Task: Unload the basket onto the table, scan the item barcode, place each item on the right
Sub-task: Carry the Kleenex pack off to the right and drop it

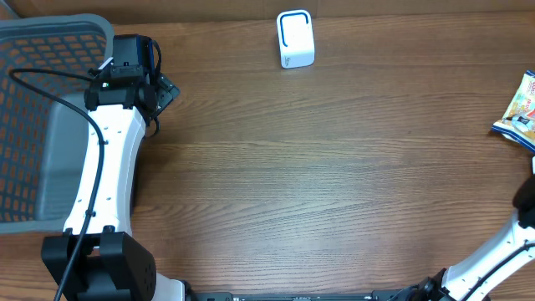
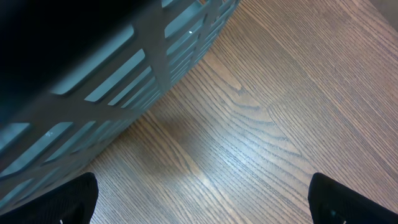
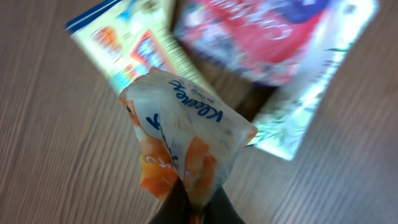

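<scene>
The gap between the snack bag and the white Pantene tube shows bare wood, so I will next lower my right gripper toward it and release the Kleenex pack [image 3: 186,124].
In the right wrist view my right gripper [image 3: 196,202] is shut on the lower end of an orange and white Kleenex tissue pack [image 3: 186,124]. The pack is held up above the wooden table and fills the middle of that view. No barcode shows on the face turned to the camera. A white scanner with a blue outline [image 1: 295,39] stands at the far middle of the table. My left gripper [image 1: 163,92] hangs open beside the basket, its two black fingertips [image 2: 74,199] wide apart over bare wood with nothing between them.
A grey slatted basket [image 1: 50,50] fills the far left corner, its wall [image 2: 93,81] close to the left gripper. Beneath the held pack lie a blue and yellow snack bag [image 3: 118,37], a red package [image 3: 261,31] and a white box [image 3: 292,124]. The snack bag [image 1: 520,109] lies at the right edge.
</scene>
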`<state>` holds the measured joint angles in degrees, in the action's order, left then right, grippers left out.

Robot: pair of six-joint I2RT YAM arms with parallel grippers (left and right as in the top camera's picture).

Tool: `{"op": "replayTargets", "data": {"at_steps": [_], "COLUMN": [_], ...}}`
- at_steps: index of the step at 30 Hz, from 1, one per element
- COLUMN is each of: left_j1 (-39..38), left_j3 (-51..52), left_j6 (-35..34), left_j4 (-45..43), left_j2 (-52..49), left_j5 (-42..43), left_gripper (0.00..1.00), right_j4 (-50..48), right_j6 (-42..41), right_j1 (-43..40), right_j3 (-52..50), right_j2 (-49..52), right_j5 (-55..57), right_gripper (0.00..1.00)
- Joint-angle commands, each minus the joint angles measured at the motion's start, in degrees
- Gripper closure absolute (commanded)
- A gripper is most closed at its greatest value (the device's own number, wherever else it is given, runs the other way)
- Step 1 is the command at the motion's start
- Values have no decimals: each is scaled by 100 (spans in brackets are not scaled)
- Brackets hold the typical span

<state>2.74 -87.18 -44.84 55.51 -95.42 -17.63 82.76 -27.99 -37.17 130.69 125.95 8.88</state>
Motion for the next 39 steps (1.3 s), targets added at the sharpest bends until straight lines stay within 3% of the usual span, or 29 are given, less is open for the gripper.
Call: {"op": "replayTargets", "data": {"at_steps": [1, 22, 24, 26, 27, 35, 39], "left_j1": [52, 52, 52, 52, 52, 52, 52], "left_j3": [-116, -116, -116, -116, -116, -116, -116], "left_j6": [-37, -37, -37, -37, -37, -37, -37], "left_j4": [13, 13, 13, 13, 13, 13, 13], "left_j2": [37, 37, 37, 37, 37, 37, 37], "left_j5": [-184, -181, -184, -181, -181, -184, -184], "left_gripper": [0, 0, 0, 0, 0, 0, 0], "right_j4": [17, -428, -446, -435, -391, 74, 354], "right_j6": [-273, -184, -179, -179, -175, 35, 35], "right_j1": [-249, -413, -393, -382, -382, -382, -382], "right_j3": [-24, -1043, -1034, -1027, -984, -343, 44], "right_j2": [160, 599, 597, 597, 595, 369, -400], "right_j5": [166, 39, 24, -20, -144, -476, -1075], "right_gripper": [96, 96, 83, 59, 41, 36, 31]}}
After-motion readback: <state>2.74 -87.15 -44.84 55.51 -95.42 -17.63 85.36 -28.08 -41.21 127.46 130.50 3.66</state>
